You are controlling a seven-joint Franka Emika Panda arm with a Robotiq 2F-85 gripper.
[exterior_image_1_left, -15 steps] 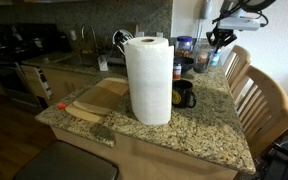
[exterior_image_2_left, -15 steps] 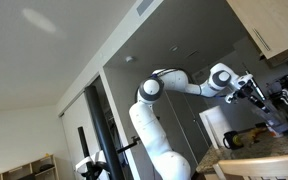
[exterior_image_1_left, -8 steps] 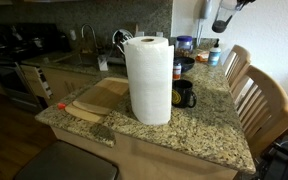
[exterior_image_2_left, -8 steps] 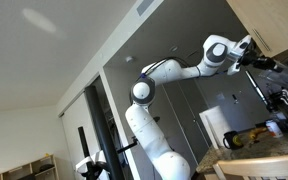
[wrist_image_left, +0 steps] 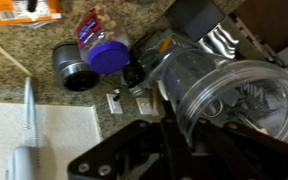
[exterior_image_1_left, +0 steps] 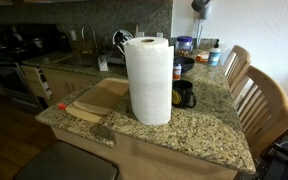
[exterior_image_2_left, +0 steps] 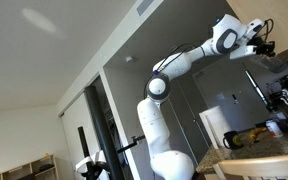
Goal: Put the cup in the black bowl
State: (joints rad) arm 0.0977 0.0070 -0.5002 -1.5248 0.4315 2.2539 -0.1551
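Note:
The black bowl is well below my raised gripper, so it will next lower the cup toward it and release the cup's rim over it.
In the wrist view the translucent grey-blue cup (wrist_image_left: pixel 234 100) fills the right side, lying tilted with its open rim toward the camera. My gripper (wrist_image_left: pixel 177 128) is shut on its wall and holds it high above the granite counter. In an exterior view only the cup's lower end (exterior_image_1_left: pixel 199 5) shows at the top edge, and my gripper is out of view there. In an exterior view my gripper (exterior_image_2_left: pixel 259 35) is raised high near the cabinets. A dark edge that seems to be the black bowl (exterior_image_1_left: pixel 186 66) shows behind the paper towel roll, mostly hidden.
A tall paper towel roll (exterior_image_1_left: pixel 149 80) stands mid-counter, with a black mug (exterior_image_1_left: pixel 184 95) beside it. Bottles and jars (exterior_image_1_left: pixel 199 50) stand at the back. Below me are a purple-lidded jar (wrist_image_left: pixel 102 50) and a small silver-grey can (wrist_image_left: pixel 74 75) with a dark opening. Wooden chairs (exterior_image_1_left: pixel 259 100) stand beside the counter.
The arm has risen steadily with the cup. The gripper has gone from just above the back of the counter to beyond the top edge of the exterior view.

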